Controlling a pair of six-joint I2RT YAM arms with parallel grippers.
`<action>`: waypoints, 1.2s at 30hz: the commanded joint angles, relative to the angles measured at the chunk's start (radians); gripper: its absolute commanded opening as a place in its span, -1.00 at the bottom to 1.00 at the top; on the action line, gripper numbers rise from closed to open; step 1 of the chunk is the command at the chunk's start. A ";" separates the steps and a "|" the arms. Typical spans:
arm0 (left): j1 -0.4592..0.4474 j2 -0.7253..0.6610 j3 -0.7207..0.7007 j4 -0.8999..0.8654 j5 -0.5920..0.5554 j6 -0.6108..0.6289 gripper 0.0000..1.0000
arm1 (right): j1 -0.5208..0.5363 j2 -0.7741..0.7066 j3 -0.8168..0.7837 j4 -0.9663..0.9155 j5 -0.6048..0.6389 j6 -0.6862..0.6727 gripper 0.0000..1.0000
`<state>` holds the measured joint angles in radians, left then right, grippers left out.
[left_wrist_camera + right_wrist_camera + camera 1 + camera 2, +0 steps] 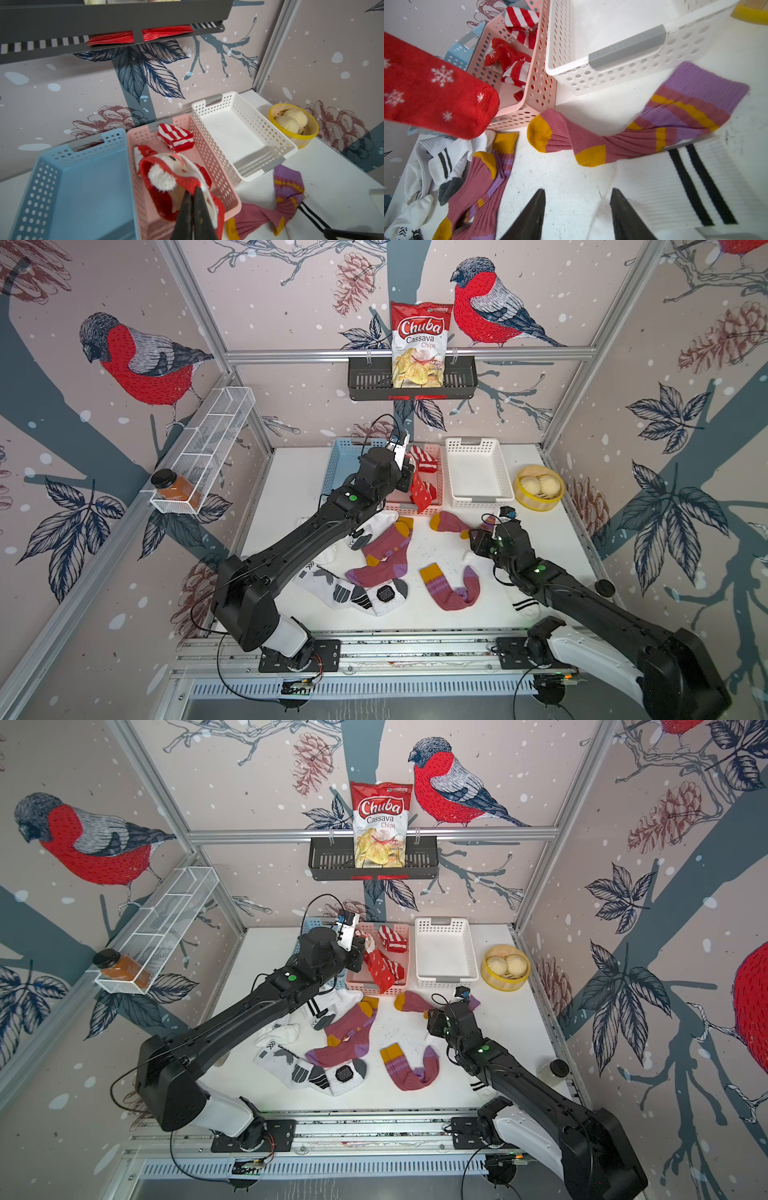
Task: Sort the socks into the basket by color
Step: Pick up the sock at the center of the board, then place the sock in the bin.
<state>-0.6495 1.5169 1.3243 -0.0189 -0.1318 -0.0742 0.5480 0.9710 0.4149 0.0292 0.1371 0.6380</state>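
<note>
The pink basket [405,508] already has other red socks, so my left gripper must next lower toward the basket's bottom and release the red Christmas sock among them.
My left gripper [193,190] is shut on a red Christmas sock [422,493] with a white fluffy cuff [164,178], which hangs over the pink basket [405,508]. A red-and-white striped sock [176,137] lies in that basket. Maroon-purple socks [386,549] with mustard cuffs and white patterned socks [353,593] are scattered over the white table. My right gripper [577,191] is open just above the bare table, beside a white sock with black stripes [675,182] and near a maroon sock [591,141]. A blue basket [83,187] and a white basket [239,128] hold nothing.
A yellow container of buns [538,487] sits right of the white basket. A dark-lidded jar [604,587] stands at the table's right edge. On the back wall a black shelf [365,383] holds a chips bag [419,344]. A wire rack with a jar [174,487] hangs left.
</note>
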 commanded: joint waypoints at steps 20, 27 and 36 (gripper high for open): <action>0.062 0.354 0.229 0.067 -0.001 0.030 -0.85 | 0.021 -0.031 -0.016 0.006 0.004 0.022 0.07; 0.080 0.495 0.271 0.020 0.024 -0.018 -0.11 | 0.023 -0.023 -0.016 0.009 0.003 0.020 0.07; 0.083 0.429 0.187 0.062 0.024 -0.057 -0.02 | 0.023 -0.028 -0.010 -0.004 0.012 0.016 0.08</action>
<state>-0.5686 1.9926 1.5444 -0.0109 -0.1085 -0.1085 0.5690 0.9470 0.3985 0.0288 0.1341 0.6540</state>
